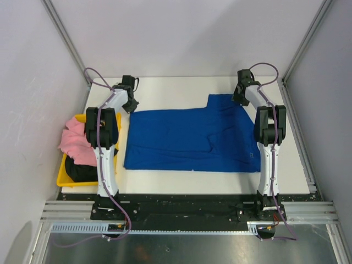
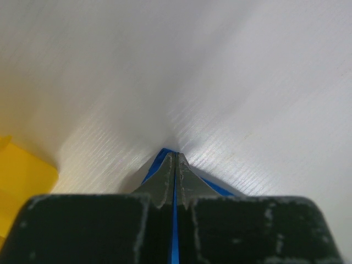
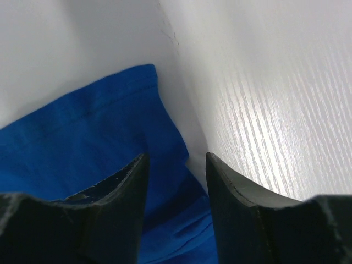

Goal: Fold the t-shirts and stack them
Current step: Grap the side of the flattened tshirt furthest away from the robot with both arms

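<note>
My right gripper slides outward next until the sleeve's far corner (image 3: pixel 147 76), which lies outward of my open fingers, sits between them, and then it closes.
A royal-blue t-shirt (image 1: pixel 190 140) lies spread flat across the white table. My left gripper (image 1: pixel 131 104) sits at its far left corner, shut on a thin fold of the blue cloth (image 2: pixel 175 231). At the far right corner, over the sleeve, my right gripper (image 1: pixel 240 94) stands open; the blue cloth (image 3: pixel 93 143) lies loose between and below its fingers. A pink t-shirt (image 1: pixel 76 142) and a black t-shirt (image 1: pixel 81 169) lie bunched in the bin at the left.
A yellow plastic bin (image 1: pixel 65 177) stands at the table's left edge, beside the left arm; its corner (image 2: pixel 22 181) shows in the left wrist view. Grey walls and metal rails close in the table on three sides.
</note>
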